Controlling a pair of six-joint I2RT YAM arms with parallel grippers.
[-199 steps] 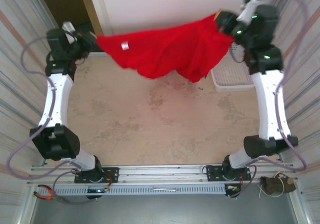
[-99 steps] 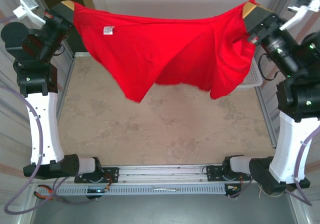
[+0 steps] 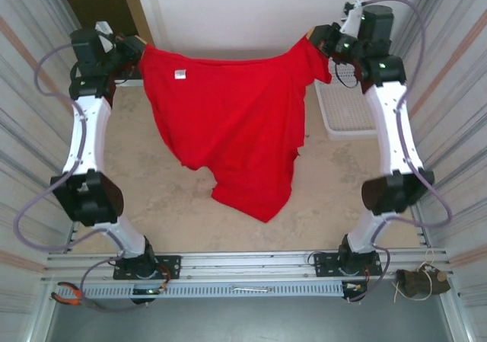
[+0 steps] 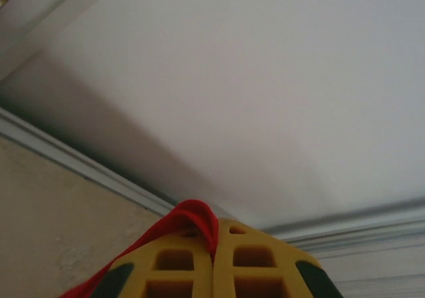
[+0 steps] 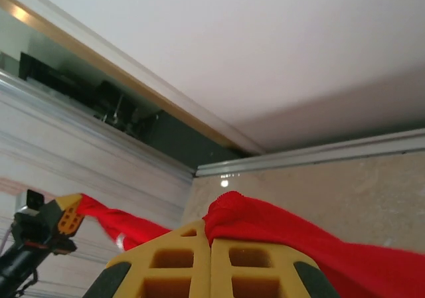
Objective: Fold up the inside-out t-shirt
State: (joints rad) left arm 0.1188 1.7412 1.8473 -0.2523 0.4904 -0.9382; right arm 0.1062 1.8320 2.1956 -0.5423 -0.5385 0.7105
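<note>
The left gripper moves back and down to the bare near tabletop next and releases the shirt's corner there, since the cloth still hangs between both grippers.
The inside-out t-shirt point(image 3: 232, 125) is bright red and hangs stretched between my two grippers at the far end of the table, its lower part draping down onto the tabletop. A small white tag point(image 3: 181, 73) shows near its top left. My left gripper point(image 3: 137, 47) is shut on the shirt's upper left corner; red cloth point(image 4: 192, 218) bulges from between its yellow fingers point(image 4: 172, 265). My right gripper point(image 3: 313, 36) is shut on the upper right corner, with a fold of red cloth point(image 5: 265, 222) pinched in it.
A white mesh basket point(image 3: 346, 113) lies at the far right of the beige tabletop point(image 3: 152, 205), partly behind the right arm. Corrugated side walls flank the table. Orange pliers point(image 3: 67, 296) rest by the left base.
Both grippers have come down and back toward the far wall from their high, spread position. The shirt now hangs longer, with its hem reaching the table.
</note>
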